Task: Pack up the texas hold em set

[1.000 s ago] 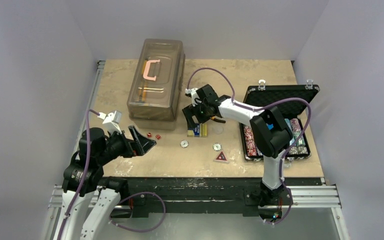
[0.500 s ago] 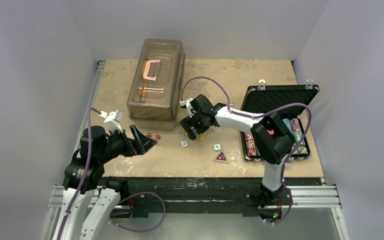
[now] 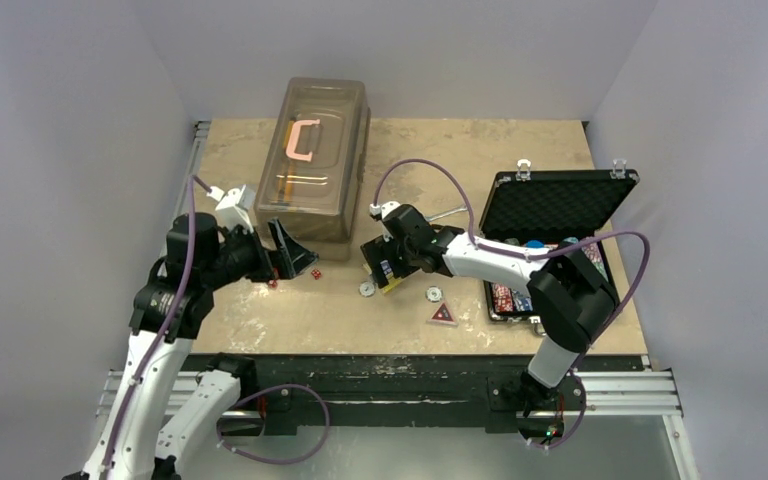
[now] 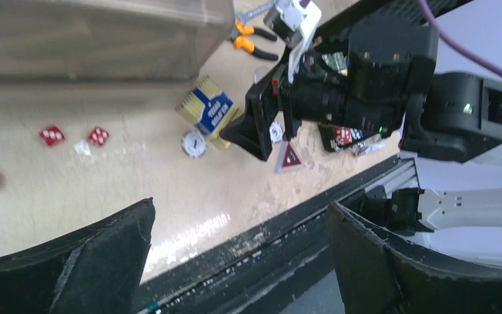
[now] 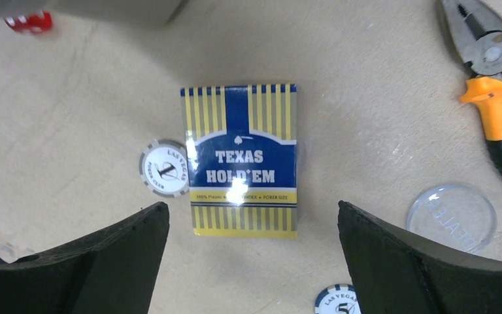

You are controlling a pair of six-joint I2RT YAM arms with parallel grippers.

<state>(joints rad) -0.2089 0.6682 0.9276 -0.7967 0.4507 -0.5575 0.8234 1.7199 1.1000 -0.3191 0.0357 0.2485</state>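
Next, my right gripper goes down over the card box [image 3: 388,271] [image 5: 242,159], which lies flat below, and closes its fingers on the card box's long sides, as it fits between them.
The black case [image 3: 558,204] lies open at the right, with rows of poker chips [image 3: 505,296] in its base. Directly below my right gripper [image 5: 252,206] lies the blue and yellow card box [image 5: 242,159], flat on the table; the jaws are open and empty, a little nearer than the box. A white chip [image 5: 164,169] touches the box's left side and a blue chip [image 5: 337,299] lies nearer. The clear dealer button [image 5: 452,217] is to the right. My left gripper [image 4: 242,206] hangs open and empty near the red dice [image 4: 98,135]. The red triangle token [image 3: 443,314] lies near the front.
A large translucent brown box [image 3: 315,160] with a pink handle stands at the back left, close behind my left gripper [image 3: 290,255]. Orange-handled pliers [image 5: 490,85] lie just right of the card box. The table's near edge and black rail [image 4: 287,222] run below the left gripper.
My right gripper has come nearer and down over the card box and opened a little wider. The left arm has swung away from the near edge, toward the dice and the brown box.
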